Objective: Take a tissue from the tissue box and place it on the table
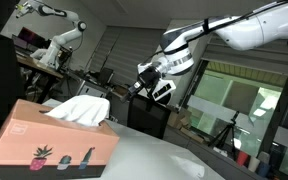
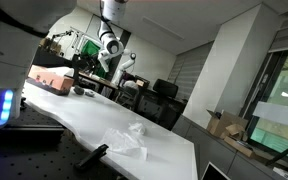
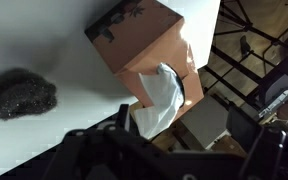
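Note:
My gripper moves down and across to the salmon tissue box next, fingers open around the white tissue's upper end (image 1: 85,105) (image 3: 161,98), since that end sticks out above the box's slot.
The salmon tissue box (image 1: 54,140) with plant prints stands on the white table (image 2: 94,120), and a white tissue (image 1: 81,108) sticks out of its top. The box also shows in an exterior view (image 2: 49,78) and in the wrist view (image 3: 134,40), with its tissue (image 3: 159,100) hanging from the slot. A crumpled tissue (image 2: 130,135) lies on the table, far from the box. My gripper (image 1: 156,88) hangs in the air beside and above the box, touching nothing. In the wrist view its fingers (image 3: 179,120) look open and empty.
A dark lumpy object (image 3: 19,95) lies on the table near the box, and it also shows in an exterior view (image 2: 79,90). Beyond the table edge stand chairs (image 2: 164,95), desks and another robot arm (image 1: 59,40). Cardboard boxes (image 2: 224,125) sit on the low cabinet by the window.

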